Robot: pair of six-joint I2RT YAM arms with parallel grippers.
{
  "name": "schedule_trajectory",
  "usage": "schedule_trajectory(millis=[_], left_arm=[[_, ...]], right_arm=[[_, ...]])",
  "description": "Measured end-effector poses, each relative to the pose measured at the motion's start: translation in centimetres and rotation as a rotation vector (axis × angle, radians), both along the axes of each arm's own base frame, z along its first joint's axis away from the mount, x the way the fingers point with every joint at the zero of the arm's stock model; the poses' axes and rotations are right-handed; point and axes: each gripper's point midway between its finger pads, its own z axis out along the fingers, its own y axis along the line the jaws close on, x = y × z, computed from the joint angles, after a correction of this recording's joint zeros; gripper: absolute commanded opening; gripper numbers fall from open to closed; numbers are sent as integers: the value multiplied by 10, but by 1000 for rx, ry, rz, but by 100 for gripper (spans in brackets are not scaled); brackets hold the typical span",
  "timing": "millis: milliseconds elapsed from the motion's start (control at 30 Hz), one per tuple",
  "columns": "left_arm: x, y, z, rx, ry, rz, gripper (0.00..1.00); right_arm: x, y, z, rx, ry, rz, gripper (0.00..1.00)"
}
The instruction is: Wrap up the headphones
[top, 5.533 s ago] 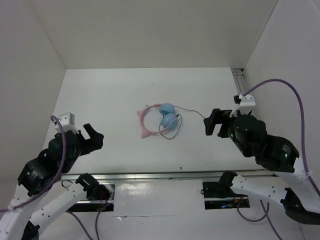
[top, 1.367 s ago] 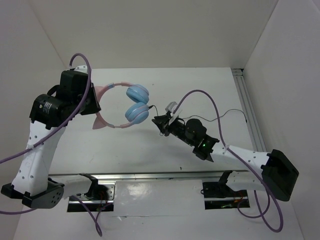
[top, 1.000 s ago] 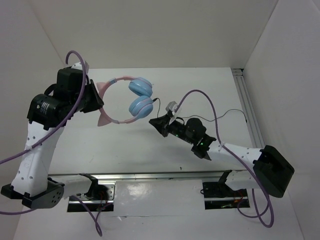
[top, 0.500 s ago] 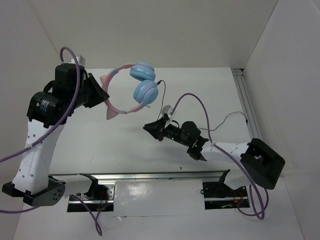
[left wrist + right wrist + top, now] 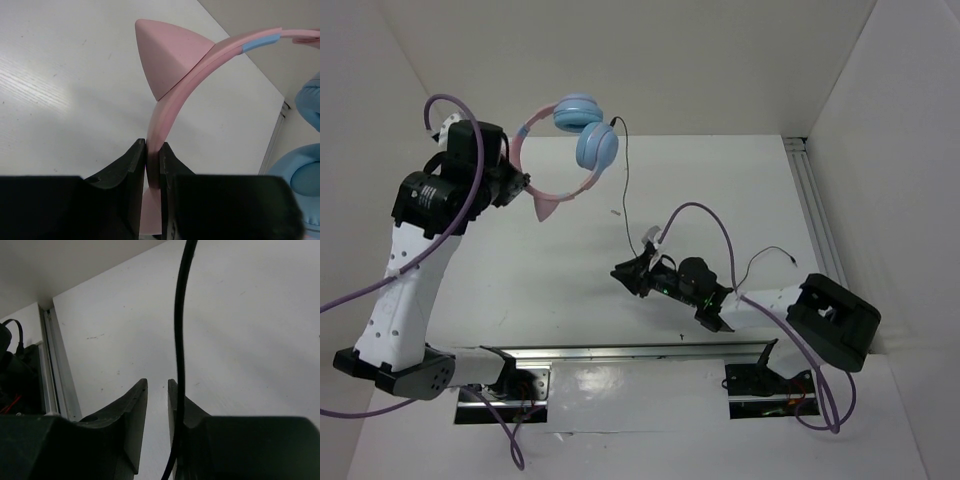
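My right gripper lowers, draws back toward the near bar and closes on the cord next, since the cord crosses one gripper finger beside the empty gap.
My left gripper (image 5: 517, 180) holds the headphones (image 5: 582, 130) high over the far left of the table. In the left wrist view it (image 5: 152, 155) is shut on the pink headband (image 5: 172, 107), just below a cat ear (image 5: 167, 55). The light blue ear cups (image 5: 302, 175) show at the right edge. The thin black cord (image 5: 624, 190) hangs down from a cup to my right gripper (image 5: 619, 272), low over the table's middle. In the right wrist view the cord (image 5: 179, 330) crosses in front of the right finger (image 5: 182, 405). My right gripper (image 5: 157, 385) is narrowly open, the cord running through its gap.
An aluminium rail (image 5: 810, 200) runs along the table's right edge, and another (image 5: 620, 352) along the near edge by the arm bases. White walls close in the left, back and right. The rest of the cord (image 5: 775, 252) trails right over the table.
The left arm has lifted the headphones higher and toward the back left. The right gripper has slid down and left along the cord, and its jaws have narrowed.
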Motion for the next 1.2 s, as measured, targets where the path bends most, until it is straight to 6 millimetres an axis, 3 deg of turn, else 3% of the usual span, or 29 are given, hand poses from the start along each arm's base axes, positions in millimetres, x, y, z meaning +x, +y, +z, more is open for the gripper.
schedule_trajectory(millis=[100,167,200,233,267,300,367,767,833,900,1067,1200], left_arm=[[8,9,-12,18,24,76,0],[12,14,-19,30,40,113,0],[14,18,-21,36,47,129,0],[16,20,-22,41,50,141,0],[18,23,-24,46,55,154,0],[20,25,-26,50,58,167,0],[24,30,-28,66,63,188,0],[35,59,-56,218,117,324,0],[36,65,-63,260,135,344,0],[41,70,-70,315,160,353,0],[52,70,-105,467,271,322,0],[59,49,-132,618,354,162,0]], right_arm=[[-1,2,-9,-19,16,-7,41],[-3,3,-19,-37,30,-5,41],[-5,2,-25,-49,38,-5,38],[-7,1,-33,-63,48,-4,31],[-9,-1,-40,-77,59,-1,17],[-12,-2,-46,-90,69,2,12],[-15,-1,-52,-100,83,8,10],[-32,20,-49,-181,81,60,7],[-33,23,-43,-215,72,57,7],[-34,26,-29,-254,53,53,0],[-28,30,35,-293,-36,4,0],[-20,18,82,-309,-115,-54,0]])
